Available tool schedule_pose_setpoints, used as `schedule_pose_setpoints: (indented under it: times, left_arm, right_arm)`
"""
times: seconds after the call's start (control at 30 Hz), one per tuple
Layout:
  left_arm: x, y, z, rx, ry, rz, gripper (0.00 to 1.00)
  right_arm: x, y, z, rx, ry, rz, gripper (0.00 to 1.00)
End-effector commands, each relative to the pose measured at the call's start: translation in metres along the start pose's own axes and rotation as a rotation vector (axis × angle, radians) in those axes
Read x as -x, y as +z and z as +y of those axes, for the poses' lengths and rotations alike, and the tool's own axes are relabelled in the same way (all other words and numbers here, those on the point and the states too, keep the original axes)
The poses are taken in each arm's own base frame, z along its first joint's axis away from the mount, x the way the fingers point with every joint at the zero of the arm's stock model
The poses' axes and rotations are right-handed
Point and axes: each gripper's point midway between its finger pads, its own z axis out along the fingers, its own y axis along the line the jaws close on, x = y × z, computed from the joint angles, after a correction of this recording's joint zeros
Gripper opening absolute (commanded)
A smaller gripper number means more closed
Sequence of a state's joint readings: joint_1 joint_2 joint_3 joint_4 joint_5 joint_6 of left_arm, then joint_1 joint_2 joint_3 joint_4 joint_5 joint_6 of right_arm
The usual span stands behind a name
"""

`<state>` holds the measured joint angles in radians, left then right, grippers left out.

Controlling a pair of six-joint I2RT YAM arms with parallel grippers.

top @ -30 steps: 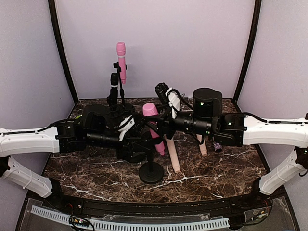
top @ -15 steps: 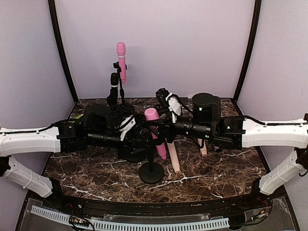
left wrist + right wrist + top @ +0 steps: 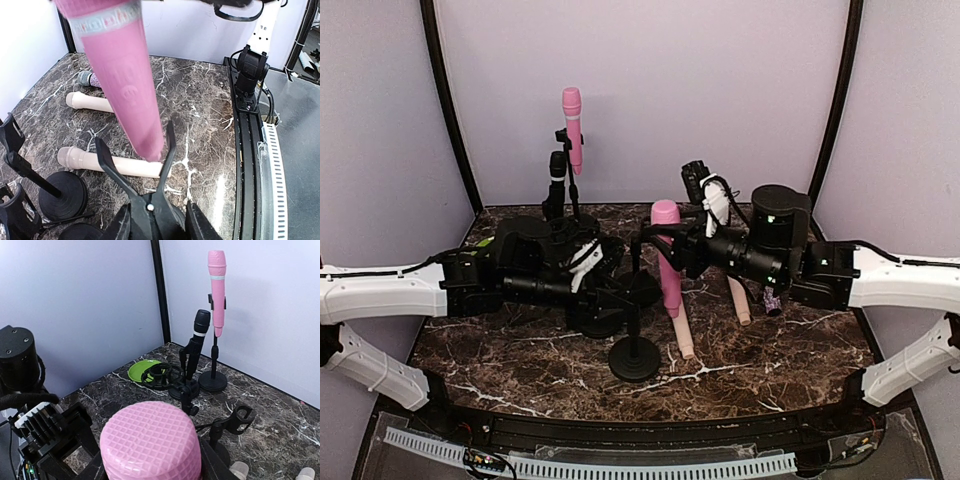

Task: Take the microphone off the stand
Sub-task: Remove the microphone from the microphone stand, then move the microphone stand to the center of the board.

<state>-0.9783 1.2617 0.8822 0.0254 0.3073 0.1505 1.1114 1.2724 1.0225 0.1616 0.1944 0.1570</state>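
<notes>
The right gripper will next swing over, tilt down and let go of the microphone, since bare marble is below it, toward the right in the top view, between the beige microphones.
My right gripper (image 3: 678, 256) is shut on the pink microphone (image 3: 667, 262), which hangs nearly upright above the table. In the right wrist view its mesh head (image 3: 150, 440) fills the space between my fingers. The black stand (image 3: 635, 359) rests on its round base at the table's front middle. My left gripper (image 3: 623, 291) is shut on the stand's spring clip (image 3: 148, 207). In the left wrist view the microphone's lower end (image 3: 149, 145) sits between the tips of the spread clip prongs. I cannot tell whether it touches them.
At the back, a second pink microphone (image 3: 571, 125) and a black one (image 3: 557, 172) stand in their own stands. Two beige microphones (image 3: 681, 332) (image 3: 740, 301) lie on the marble. A green disc (image 3: 141, 370) and a black ring mount (image 3: 161, 376) sit at the back left.
The right gripper has carried the pink microphone up and to the right, turning it more upright and away from the clip. The left gripper has closed on the clip.
</notes>
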Motion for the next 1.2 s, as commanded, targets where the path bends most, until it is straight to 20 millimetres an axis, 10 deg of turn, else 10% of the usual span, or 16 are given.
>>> schedule_pose_setpoints:
  times: [0.0, 0.33, 0.8, 1.03, 1.17]
  left_arm:
    - [-0.011, 0.007, 0.013, 0.063, -0.003, 0.054, 0.00]
    - [0.008, 0.014, 0.057, 0.205, 0.026, 0.010, 0.00]
    - [0.001, 0.021, 0.084, 0.271, 0.021, 0.014, 0.00]
    - [0.029, 0.001, 0.076, 0.253, 0.014, -0.055, 0.56]
    - [0.068, -0.022, 0.068, 0.230, 0.006, -0.131, 0.72]
  right_arm:
    - [0.014, -0.007, -0.043, -0.157, 0.070, -0.022, 0.25]
    - [-0.051, -0.009, -0.123, -0.361, 0.246, 0.187, 0.25]
    - [-0.152, 0.009, -0.177, -0.466, 0.382, 0.469, 0.25]
    - [-0.186, 0.010, -0.206, -0.563, 0.417, 0.553, 0.29]
    - [-0.201, 0.013, -0.219, -0.604, 0.431, 0.583, 0.34]
